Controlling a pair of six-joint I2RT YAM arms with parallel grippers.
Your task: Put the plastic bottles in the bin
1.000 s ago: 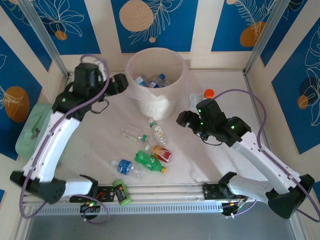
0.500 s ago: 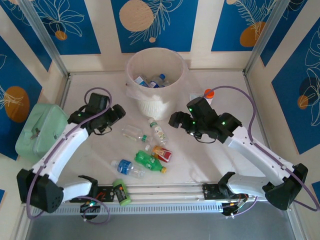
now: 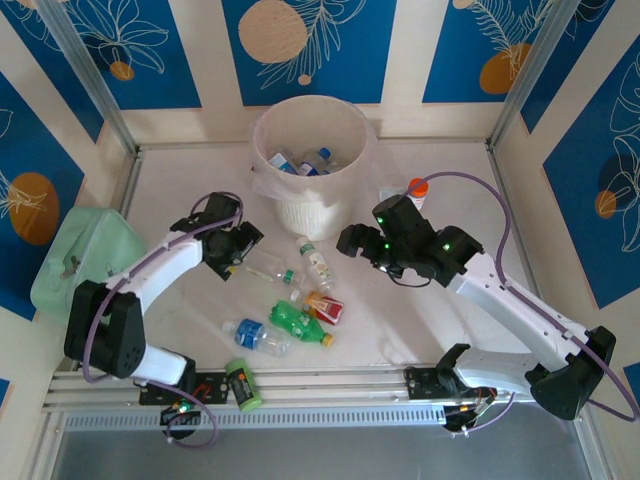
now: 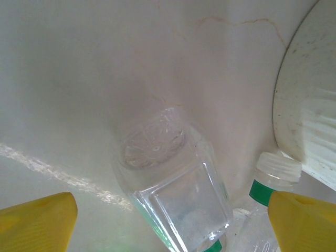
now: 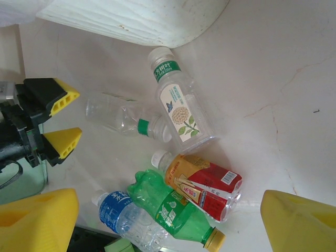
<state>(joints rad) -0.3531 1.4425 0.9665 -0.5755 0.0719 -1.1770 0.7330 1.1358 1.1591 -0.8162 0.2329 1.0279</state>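
Observation:
The left gripper lowers around the clear bottle's base end (image 3: 254, 262) (image 4: 164, 160) just below it next and closes there, since the spread fingers are still just short of the bottle.
The white ribbed bin (image 3: 305, 212) stands at the back centre, with plastic bottles (image 3: 300, 162) inside it. Five more lie on the table: a clear one (image 3: 268, 267), a flower-labelled one (image 3: 318, 264), a red-labelled one (image 3: 325, 306), a green one (image 3: 297, 323) and a blue-labelled one (image 3: 255, 336). My left gripper (image 3: 241, 246) is open, low over the base end of the clear bottle (image 4: 173, 184), its yellow fingers (image 4: 37, 220) apart on either side without touching. My right gripper (image 3: 352, 240) hangs open above the green bottle (image 5: 173, 207) and the red-labelled one (image 5: 207, 186).
A pale green boxy container (image 3: 75, 255) sits at the left wall. An orange-capped bottle (image 3: 417, 190) stands behind my right arm. A green-and-black cylinder (image 3: 241, 385) lies by the front rail (image 3: 340, 385). The bin's base (image 4: 310, 105) is close on my left gripper's right.
My left arm swung from beside the bin down and right to the clear bottle, and its jaws widened. My right gripper shifted slightly left, then stayed still.

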